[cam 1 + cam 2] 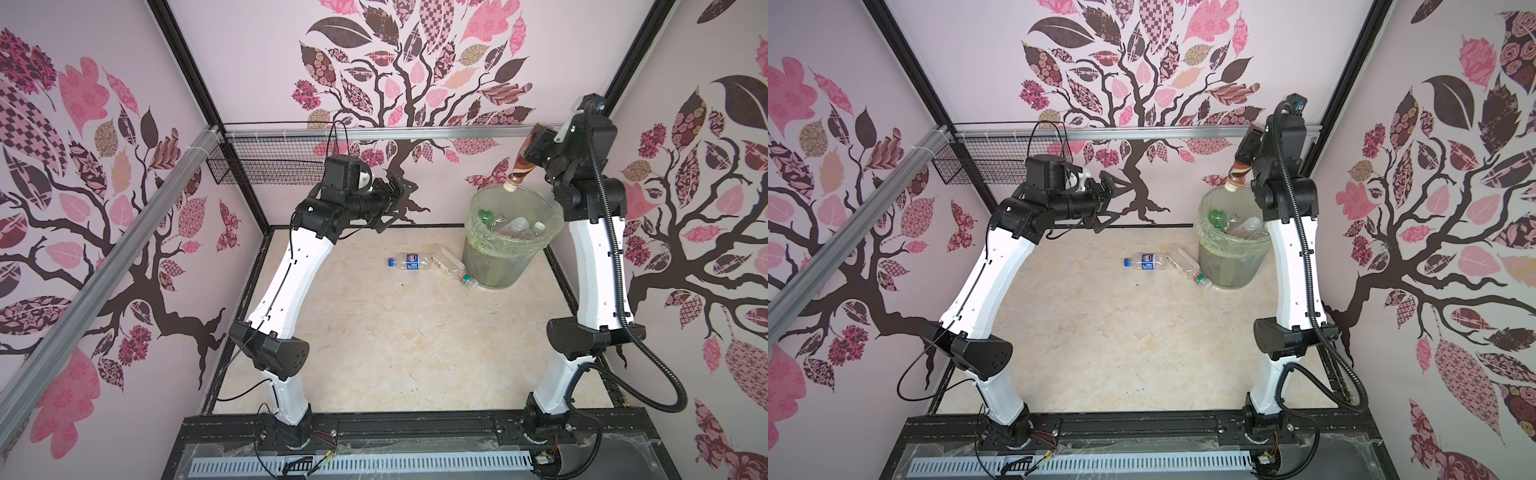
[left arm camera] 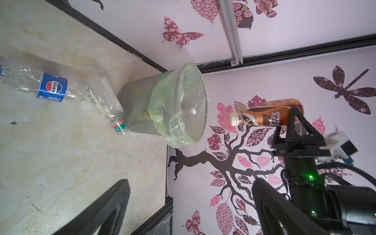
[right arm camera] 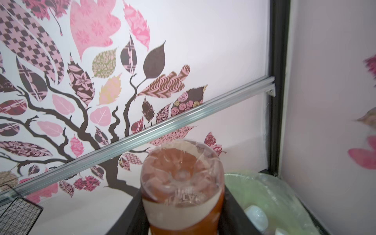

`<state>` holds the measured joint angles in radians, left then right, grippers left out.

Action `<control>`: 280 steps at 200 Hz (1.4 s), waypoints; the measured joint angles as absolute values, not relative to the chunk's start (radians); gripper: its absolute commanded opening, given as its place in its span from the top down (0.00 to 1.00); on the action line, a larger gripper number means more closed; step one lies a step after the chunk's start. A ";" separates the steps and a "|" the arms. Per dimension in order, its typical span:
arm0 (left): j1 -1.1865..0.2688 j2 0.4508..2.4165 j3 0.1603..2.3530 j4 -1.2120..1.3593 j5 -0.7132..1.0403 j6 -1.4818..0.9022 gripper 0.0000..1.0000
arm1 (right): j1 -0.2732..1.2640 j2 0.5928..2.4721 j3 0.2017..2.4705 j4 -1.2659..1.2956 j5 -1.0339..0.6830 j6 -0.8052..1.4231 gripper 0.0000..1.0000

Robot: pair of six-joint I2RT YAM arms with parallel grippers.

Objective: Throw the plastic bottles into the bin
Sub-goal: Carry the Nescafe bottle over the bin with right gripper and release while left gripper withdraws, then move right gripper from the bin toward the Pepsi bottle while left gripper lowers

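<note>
The bottle's cap hangs by the bin's rim. Next, my right gripper shifts toward the bin's nearby side, bringing the bottle over the bin's open mouth (image 1: 514, 214) (image 3: 270, 201) for release.
My right gripper (image 1: 536, 145) is shut on a brown-labelled plastic bottle (image 1: 521, 168), which hangs cap down just above the rim of the bin (image 1: 494, 266). The right wrist view shows the bottle's base (image 3: 183, 175) between the black fingers. The bin holds a green bottle (image 1: 484, 216) and clear ones (image 1: 519, 226). On the floor beside it lie a blue-labelled bottle (image 1: 409, 262) and a clear bottle with a green and red label (image 1: 453, 268), which leans against the bin's foot. My left gripper (image 1: 395, 203) hangs open and empty, raised above the floor left of the bin.
A black wire basket (image 1: 253, 164) hangs on the back rail at the left. Patterned walls close in the back and both sides. The bin stands in the far right corner, next to the right arm (image 1: 594, 257).
</note>
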<state>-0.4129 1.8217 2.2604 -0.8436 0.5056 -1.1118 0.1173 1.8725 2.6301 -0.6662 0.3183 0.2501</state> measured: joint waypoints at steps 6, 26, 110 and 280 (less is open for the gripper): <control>-0.413 1.822 2.261 -0.847 0.507 -1.112 0.02 | 0.117 1.872 2.640 -0.641 0.341 0.224 0.58; -0.411 1.825 2.261 -0.863 0.515 -1.113 0.02 | 0.114 1.865 2.651 -0.579 0.399 0.152 0.58; -0.387 1.850 2.261 -0.933 0.533 -1.122 0.02 | 0.110 1.743 1.935 -0.497 0.532 0.118 0.01; -0.387 1.825 2.162 -1.075 0.411 -1.063 0.02 | 0.413 1.711 2.145 -0.598 0.500 0.182 0.01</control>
